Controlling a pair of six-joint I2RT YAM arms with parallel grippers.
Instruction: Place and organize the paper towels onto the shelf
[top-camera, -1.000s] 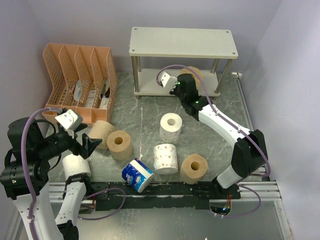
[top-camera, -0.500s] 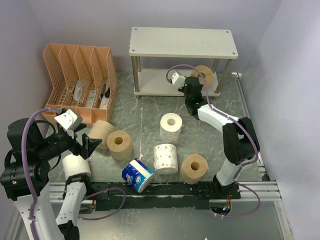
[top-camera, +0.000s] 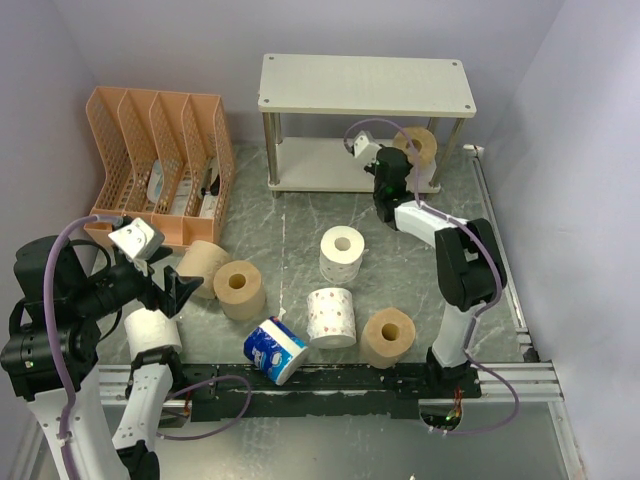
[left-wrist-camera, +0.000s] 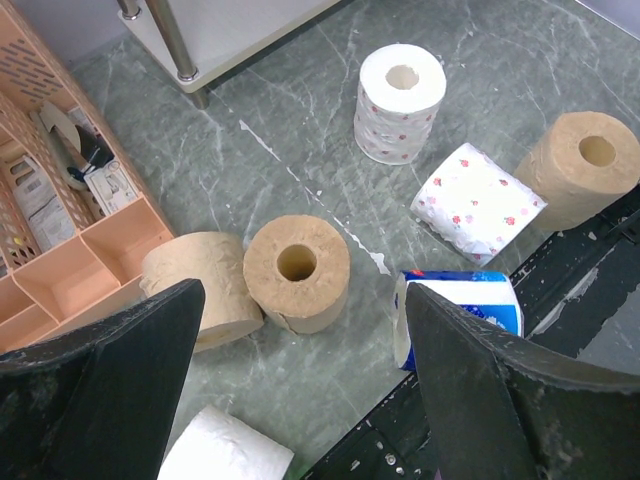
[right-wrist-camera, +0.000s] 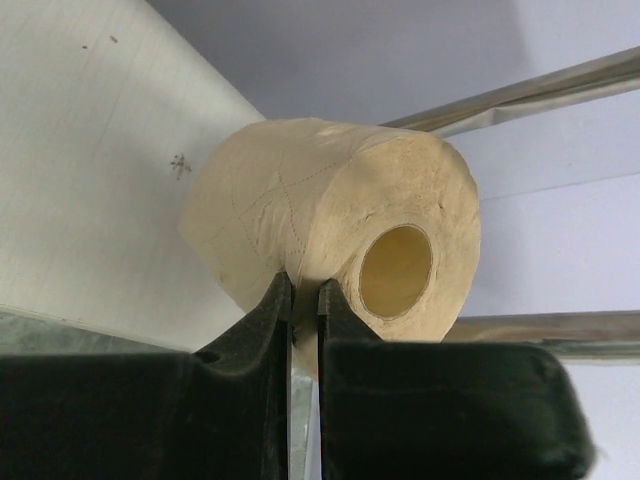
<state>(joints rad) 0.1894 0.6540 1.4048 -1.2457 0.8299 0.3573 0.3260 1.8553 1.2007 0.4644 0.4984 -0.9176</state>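
I should move my right gripper toward the shelf's end posts and lower the tan roll onto the lower board, because the roll is short of the posts.
The shelf (top-camera: 365, 85) stands at the back. My right gripper (top-camera: 393, 170) is shut on a tan roll (top-camera: 415, 148) at the right end of the shelf's lower board (top-camera: 320, 160). In the right wrist view the gripper (right-wrist-camera: 303, 292) pinches the roll's (right-wrist-camera: 330, 225) near edge, and its core faces right. My left gripper (top-camera: 175, 290) is open and empty above the front left, seen wide open in its wrist view (left-wrist-camera: 300, 390). On the table lie two tan rolls (top-camera: 203, 265) (top-camera: 238, 289), a plain white roll (top-camera: 153, 332), a blue-white roll (top-camera: 274, 350), two printed white rolls (top-camera: 342, 253) (top-camera: 331, 316) and another tan roll (top-camera: 387, 337).
An orange mesh file organizer (top-camera: 160, 160) holding small items stands at the back left, close to the left tan rolls. A black rail (top-camera: 330, 380) runs along the table's front edge. Walls close in on the left, back and right.
My right arm has carried the tan roll to the right and further back, to the right end of the lower board. My left arm and the loose rolls have not moved.
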